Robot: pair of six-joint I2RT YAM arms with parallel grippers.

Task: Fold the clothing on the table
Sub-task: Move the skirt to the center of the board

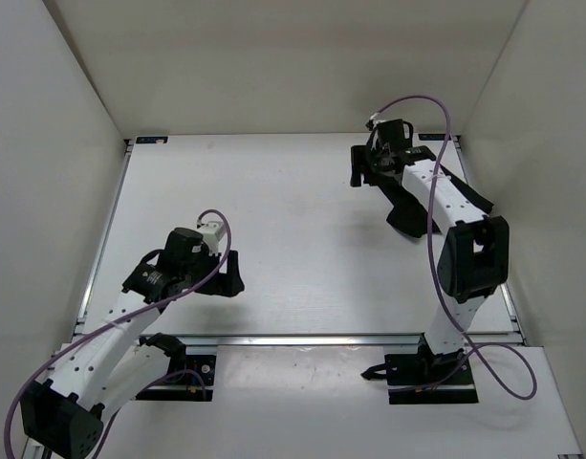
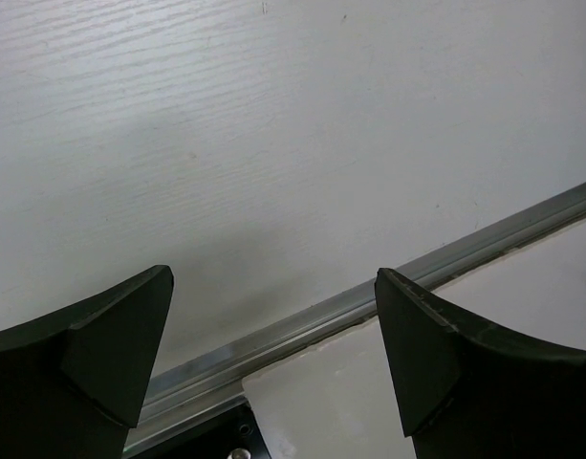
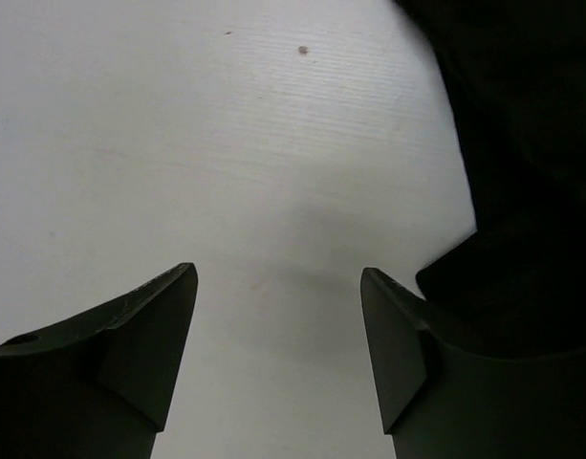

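The tabletop under my right gripper is bare, so that gripper should next move down, outward and sideways onto the clothing's far end [image 3: 424, 13], to its right in the wrist view.
The clothing [image 1: 405, 215] is a bunched black piece at the back right of the white table [image 1: 273, 191], mostly hidden under my right arm. In the right wrist view the clothing [image 3: 531, 143] fills the right side as a dark mass. My right gripper [image 1: 364, 170] hovers just left of it, and the right gripper [image 3: 278, 273] is open over bare tabletop, holding nothing. My left gripper [image 1: 226, 273] is near the front left of the table, far from the clothing. In its own view the left gripper [image 2: 273, 277] stands wide open and empty above the table's near edge.
A metal rail [image 1: 321, 338] runs along the table's near edge, seen as the rail [image 2: 369, 306] between the left fingers. White walls close in the back and both sides. Purple cables [image 1: 436, 124] loop off both arms. The arm bases sit in front of the rail.
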